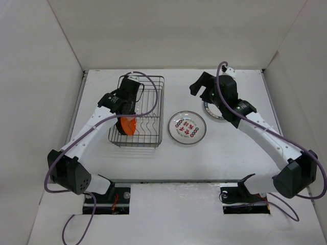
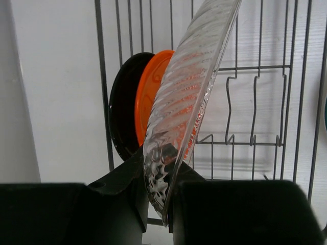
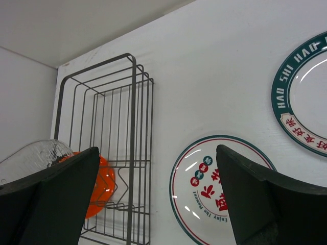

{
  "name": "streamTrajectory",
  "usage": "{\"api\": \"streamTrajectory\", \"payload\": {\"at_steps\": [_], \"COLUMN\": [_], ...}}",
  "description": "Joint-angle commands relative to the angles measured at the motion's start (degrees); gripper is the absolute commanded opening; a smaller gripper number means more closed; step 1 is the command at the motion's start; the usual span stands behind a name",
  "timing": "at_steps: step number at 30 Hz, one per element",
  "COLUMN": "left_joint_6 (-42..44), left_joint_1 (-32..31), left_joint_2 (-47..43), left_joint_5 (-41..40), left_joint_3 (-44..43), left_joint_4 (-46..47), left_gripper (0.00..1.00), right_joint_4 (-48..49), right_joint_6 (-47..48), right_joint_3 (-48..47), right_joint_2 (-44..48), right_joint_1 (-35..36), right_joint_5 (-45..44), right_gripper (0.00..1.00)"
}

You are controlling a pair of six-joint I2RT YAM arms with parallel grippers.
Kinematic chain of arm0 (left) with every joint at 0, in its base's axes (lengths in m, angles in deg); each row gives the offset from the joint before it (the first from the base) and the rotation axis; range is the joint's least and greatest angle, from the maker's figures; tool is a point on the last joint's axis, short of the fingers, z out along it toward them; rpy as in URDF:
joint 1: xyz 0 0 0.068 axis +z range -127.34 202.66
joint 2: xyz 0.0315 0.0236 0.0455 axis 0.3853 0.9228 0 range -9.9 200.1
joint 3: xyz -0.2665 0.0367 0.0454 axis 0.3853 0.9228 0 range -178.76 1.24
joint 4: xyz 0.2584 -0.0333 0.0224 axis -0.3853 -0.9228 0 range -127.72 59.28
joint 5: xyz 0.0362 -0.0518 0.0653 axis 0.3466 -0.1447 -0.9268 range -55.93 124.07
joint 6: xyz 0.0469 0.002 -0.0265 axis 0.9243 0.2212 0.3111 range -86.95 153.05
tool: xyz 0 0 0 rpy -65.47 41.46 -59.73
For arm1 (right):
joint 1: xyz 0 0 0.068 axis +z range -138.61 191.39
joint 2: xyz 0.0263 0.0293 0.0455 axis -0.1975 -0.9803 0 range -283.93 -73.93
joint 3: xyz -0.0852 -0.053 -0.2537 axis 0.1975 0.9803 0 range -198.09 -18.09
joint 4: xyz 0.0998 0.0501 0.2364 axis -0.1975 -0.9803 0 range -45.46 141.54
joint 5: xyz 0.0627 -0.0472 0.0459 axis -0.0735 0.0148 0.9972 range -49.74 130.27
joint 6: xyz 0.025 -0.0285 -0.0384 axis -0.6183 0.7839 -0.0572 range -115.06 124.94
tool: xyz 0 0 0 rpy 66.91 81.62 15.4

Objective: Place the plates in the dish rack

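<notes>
The rack slot beside the orange plate is empty. Next, my left gripper will lower the clear glass plate (image 2: 189, 92) into that slot and let go of the plate's rim there.
The dish rack (image 1: 161, 112) stands left of the table's middle. A small black plate (image 2: 122, 117) and a small orange plate (image 2: 150, 92) stand upright side by side in it. My left gripper (image 2: 161, 199) is shut on the lower rim of the clear glass plate (image 2: 189, 92), held tilted over the rack next to the orange one. My right gripper (image 3: 158, 150) hangs open and holds nothing, above the table behind the white plate with a thin green and red rim and red marks (image 3: 204, 194). The green-banded white plate (image 3: 301, 102) lies flat further right.
White walls close in the table on the left, back and right. The marked plate (image 1: 187, 127) lies flat just right of the rack. The green-banded plate (image 1: 213, 113) is partly under my right arm. Several rack slots (image 2: 255, 112) stand unfilled.
</notes>
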Motion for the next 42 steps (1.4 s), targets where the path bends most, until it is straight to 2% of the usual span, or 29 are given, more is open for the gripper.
{"api": "streamTrajectory", "payload": {"at_steps": [1, 9, 22, 42], "left_joint_6": [-2.26, -3.93, -3.93, -3.41], "left_joint_1": [-0.41, -0.41, -0.41, -0.41], "left_joint_2": [-1.61, 0.93, 5.94, 5.43], "left_joint_5": [-7.33, -9.81, -5.85, -0.41], "left_joint_3": [0.55, 0.55, 1.07, 5.2], "left_joint_4": [-0.15, 0.38, 0.38, -0.67], "left_gripper": [0.0, 0.0, 0.0, 0.0], "right_joint_4": [0.99, 0.99, 0.99, 1.52], "right_joint_6": [-1.21, -1.21, -0.68, -0.15], "right_joint_3": [1.56, 1.57, 2.62, 3.77], "right_joint_2": [1.78, 2.83, 5.64, 6.26], "right_joint_1": [0.54, -0.51, -3.23, -4.82], "right_joint_5": [-0.77, -0.16, 0.99, 3.8], "right_gripper": [1.0, 1.0, 1.0, 1.0]}}
